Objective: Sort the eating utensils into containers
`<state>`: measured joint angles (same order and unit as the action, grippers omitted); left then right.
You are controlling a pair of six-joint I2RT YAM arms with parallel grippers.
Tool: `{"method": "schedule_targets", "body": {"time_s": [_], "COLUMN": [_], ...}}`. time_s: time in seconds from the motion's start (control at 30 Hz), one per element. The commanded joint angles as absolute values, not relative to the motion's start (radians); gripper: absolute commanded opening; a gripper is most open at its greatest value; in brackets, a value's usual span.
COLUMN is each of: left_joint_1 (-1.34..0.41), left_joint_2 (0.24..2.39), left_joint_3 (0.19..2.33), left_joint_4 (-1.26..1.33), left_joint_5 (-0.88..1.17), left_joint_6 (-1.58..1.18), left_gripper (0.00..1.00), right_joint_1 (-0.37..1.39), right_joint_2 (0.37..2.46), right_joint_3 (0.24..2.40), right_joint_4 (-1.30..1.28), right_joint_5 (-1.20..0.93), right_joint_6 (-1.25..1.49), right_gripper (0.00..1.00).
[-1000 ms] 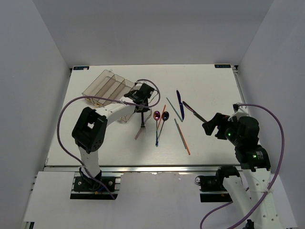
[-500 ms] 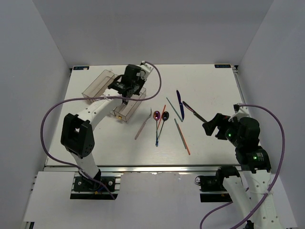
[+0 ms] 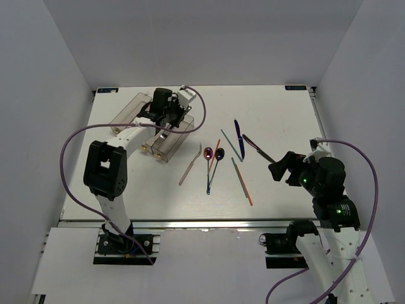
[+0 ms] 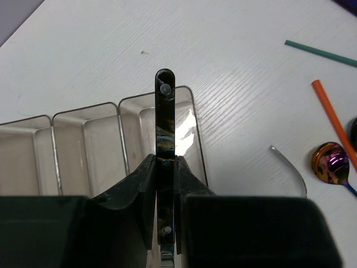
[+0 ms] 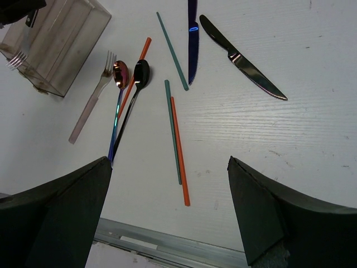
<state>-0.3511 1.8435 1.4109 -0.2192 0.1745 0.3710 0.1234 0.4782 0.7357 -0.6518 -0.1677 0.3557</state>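
The dark fork already hangs lengthwise above the tray section nearest the silver fork, so the left gripper should come down toward that section and open.
My left gripper is shut on a dark fork. It hangs over the clear brown tray at the back left. The fork's riveted handle sticks out past the jaws above the tray's rightmost compartment. Its tines show in the right wrist view. On the table lie a silver fork, a pink spoon, a dark spoon, a blue knife, a dark knife, and green and orange chopsticks. My right gripper stands open above bare table, right of the chopsticks.
Another orange chopstick lies between the two spoons, and a second green one lies beside the orange one. The left arm's purple cable loops over the table's left side. A metal rail edges the table's near side.
My left gripper lifted the dark fork from beside the silver fork and carried it back and left to above the tray. The right arm has stayed still.
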Motion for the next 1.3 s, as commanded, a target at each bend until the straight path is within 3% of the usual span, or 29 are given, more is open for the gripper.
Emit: {"method": "schedule_targets", "body": {"time_s": [0.0, 0.3, 0.47, 0.63, 0.67, 0.7, 0.9, 0.97, 1.07, 1.27], "left_joint_1": [-0.35, -0.333, -0.333, -0.333, -0.333, -0.333, -0.373, -0.449, -0.537, -0.632], "left_joint_2": [1.858, 1.887, 1.861, 1.79, 1.783, 1.775, 1.701, 1.642, 1.565, 1.511], "left_joint_3": [1.431, 1.342, 1.304, 1.275, 1.287, 1.307, 1.387, 1.375, 1.321, 1.175], "left_joint_4": [-0.15, -0.084, -0.034, 0.028, 0.02, 0.006, -0.197, -0.263, -0.328, -0.391], "left_joint_5": [0.242, 0.187, 0.146, 0.124, 0.136, 0.15, 0.221, 0.049, -0.034, -0.028], "left_joint_6": [0.334, 0.299, 0.269, 0.229, 0.219, 0.21, 0.126, 0.107, 0.043, -0.023], "left_gripper": [0.03, 0.08, 0.39, 0.5, 0.64, 0.98, 0.98, 0.98, 0.97, 0.79], "right_joint_1": [0.132, 0.133, 0.135, 0.135, 0.135, 0.135, 0.135, 0.135, 0.135, 0.137], "right_joint_2": [0.46, 0.46, 0.459, 0.46, 0.457, 0.459, 0.46, 0.463, 0.466, 0.463], "right_joint_3": [0.723, 0.726, 0.726, 0.726, 0.724, 0.724, 0.727, 0.727, 0.729, 0.726], "right_joint_4": [-0.606, -0.607, -0.611, -0.611, -0.611, -0.611, -0.609, -0.609, -0.607, -0.604], "right_joint_5": [-0.173, -0.17, -0.166, -0.166, -0.164, -0.164, -0.158, -0.158, -0.158, -0.153], "right_joint_6": [0.342, 0.342, 0.342, 0.342, 0.342, 0.342, 0.344, 0.345, 0.345, 0.348], "right_gripper": [0.89, 0.89, 0.89, 0.89, 0.89, 0.89, 0.89, 0.89, 0.89, 0.89]}}
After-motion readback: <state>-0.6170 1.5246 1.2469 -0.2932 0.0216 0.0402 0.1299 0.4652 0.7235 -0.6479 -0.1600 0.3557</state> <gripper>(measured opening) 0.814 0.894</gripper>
